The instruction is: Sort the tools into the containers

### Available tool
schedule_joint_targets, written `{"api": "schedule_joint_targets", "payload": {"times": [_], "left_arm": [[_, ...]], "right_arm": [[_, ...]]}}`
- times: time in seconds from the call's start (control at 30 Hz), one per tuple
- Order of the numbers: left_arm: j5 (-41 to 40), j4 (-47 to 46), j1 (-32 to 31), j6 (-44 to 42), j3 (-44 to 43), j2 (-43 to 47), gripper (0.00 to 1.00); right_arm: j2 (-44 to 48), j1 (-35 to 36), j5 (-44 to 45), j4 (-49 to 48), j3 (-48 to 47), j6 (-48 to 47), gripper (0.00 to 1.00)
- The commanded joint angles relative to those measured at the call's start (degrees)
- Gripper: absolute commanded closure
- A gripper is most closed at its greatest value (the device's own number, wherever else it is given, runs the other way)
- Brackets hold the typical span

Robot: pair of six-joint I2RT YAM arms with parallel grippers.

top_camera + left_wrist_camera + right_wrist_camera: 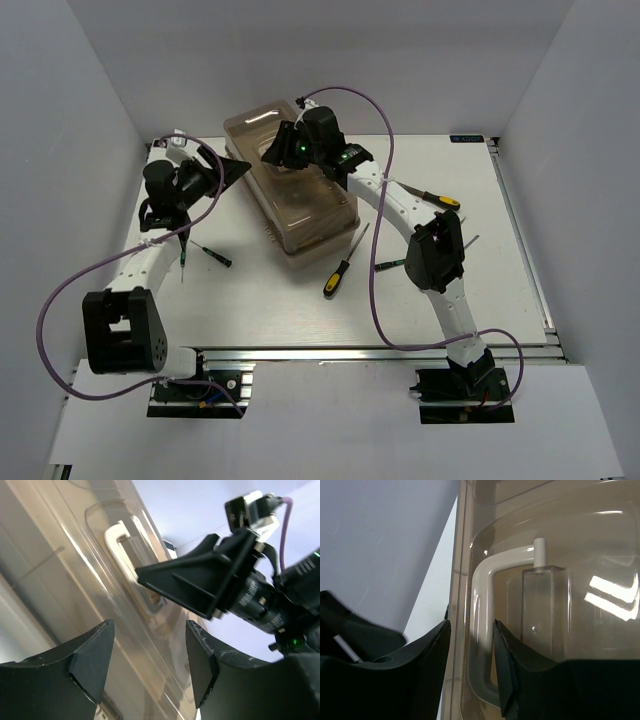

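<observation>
Because the lid covers the beige toolbox, I will move my open left gripper to the right in the top view, onto the lid's white handle, and close.
The beige toolbox stands closed under its translucent brown lid. My right gripper is over the lid. In the right wrist view its jaws are narrowly open, with the lid's white handle between them, against the right finger. My left gripper is open and empty beside the box's left side; its view shows the lid, the handle and the right gripper. A yellow-and-black screwdriver and two green-and-black ones lie in front of the box.
A file with a yellow-and-black handle lies right of the box, behind the right arm. A slim tool pokes out beside the right arm's elbow. A purple cable loops over the table in front of the right arm. White walls stand on three sides.
</observation>
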State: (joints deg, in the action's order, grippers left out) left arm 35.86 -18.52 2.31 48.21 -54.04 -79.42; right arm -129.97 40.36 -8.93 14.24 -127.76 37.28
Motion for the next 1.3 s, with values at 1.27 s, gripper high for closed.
{"api": "schedule_joint_targets", "payload": {"times": [1.27], "left_arm": [[-3.2, 12.1, -5.3, 10.6, -20.8, -21.6, 0.32]], "right_arm": [[6.0, -1.4, -18.4, -8.1, 3.0, 6.4, 0.60]]}}
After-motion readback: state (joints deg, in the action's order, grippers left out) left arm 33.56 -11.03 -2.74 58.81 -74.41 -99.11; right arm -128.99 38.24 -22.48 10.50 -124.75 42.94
